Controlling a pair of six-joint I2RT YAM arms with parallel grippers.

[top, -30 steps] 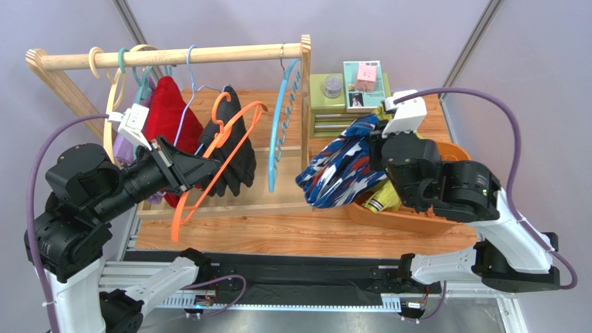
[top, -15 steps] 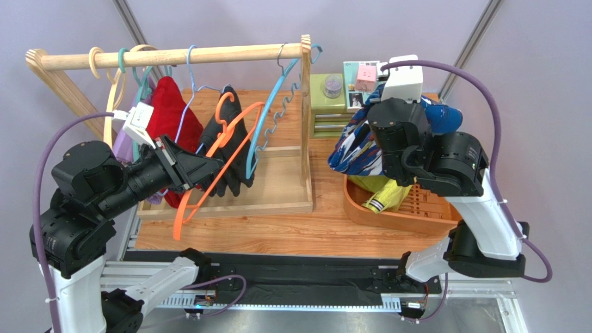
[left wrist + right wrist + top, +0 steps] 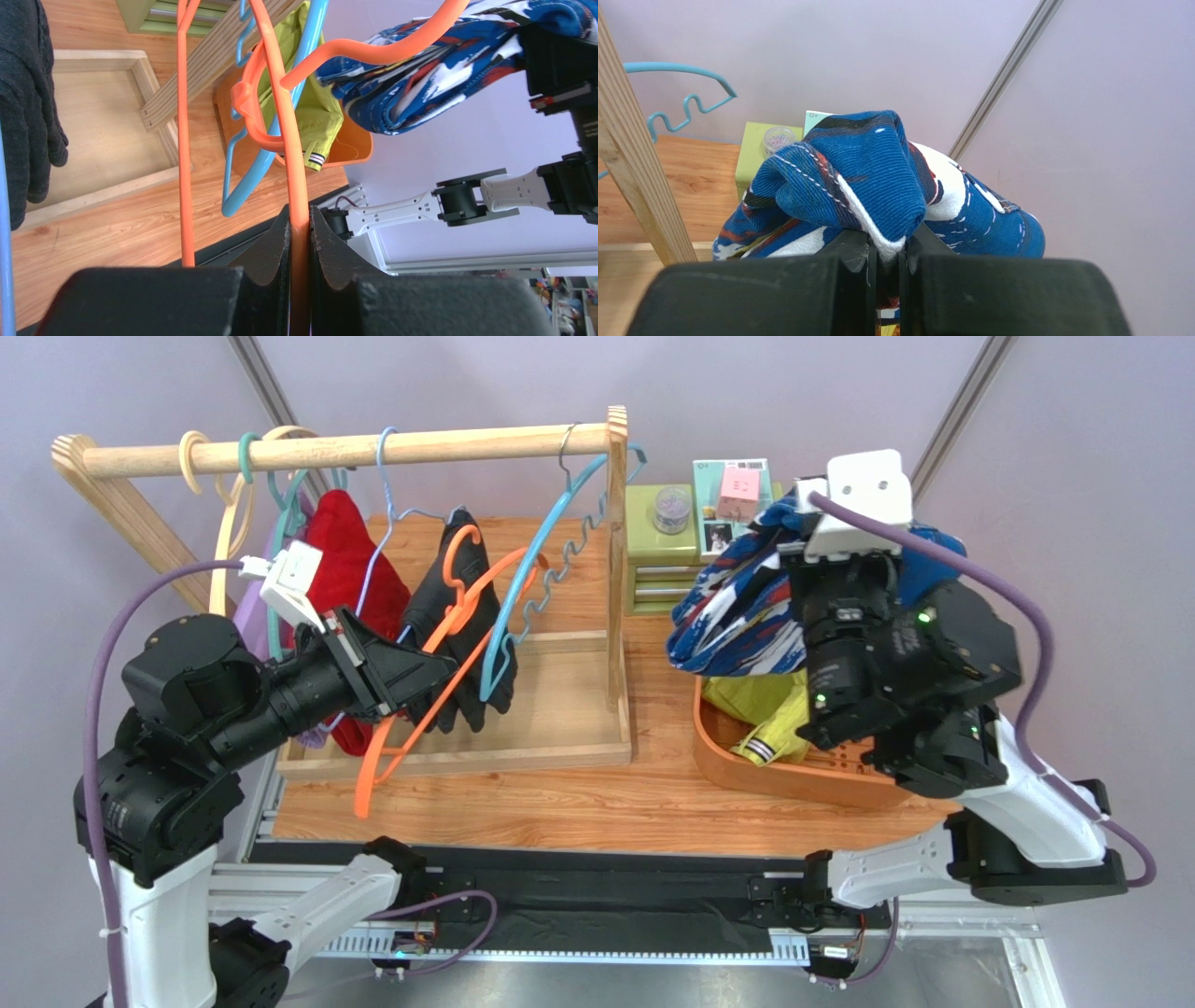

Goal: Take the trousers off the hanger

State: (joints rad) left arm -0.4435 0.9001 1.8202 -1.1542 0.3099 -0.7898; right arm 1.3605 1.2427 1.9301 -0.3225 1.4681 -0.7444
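The bunched navy blue trousers in the robot's right gripper will next go down into the orange basket as the fingers tilt downward, and then the gripper will release the fold.
My right gripper (image 3: 887, 253) is shut on a fold of the navy blue trousers (image 3: 871, 178) with white and red print. It holds them bunched in the air above the orange basket (image 3: 786, 773); in the top view its own body and camera hide its fingers. The yellow-green trousers (image 3: 765, 717) lie in that basket, striped cuff showing. My left gripper (image 3: 300, 227) is shut on the bar of a bare orange hanger (image 3: 291, 140), held tilted in front of the rack (image 3: 421, 445). In the top view this gripper (image 3: 421, 672) is beside the black garment.
A light blue hanger (image 3: 540, 574) hangs bare at the rail's right end. A red garment (image 3: 344, 567) and a black garment (image 3: 470, 637) hang on the rack with several other hangers. A green drawer box (image 3: 666, 532) stands behind the basket.
My right gripper has lifted the navy blue trousers up and back to the right, away from the rack. The light blue hanger has swung. My left gripper has barely moved.
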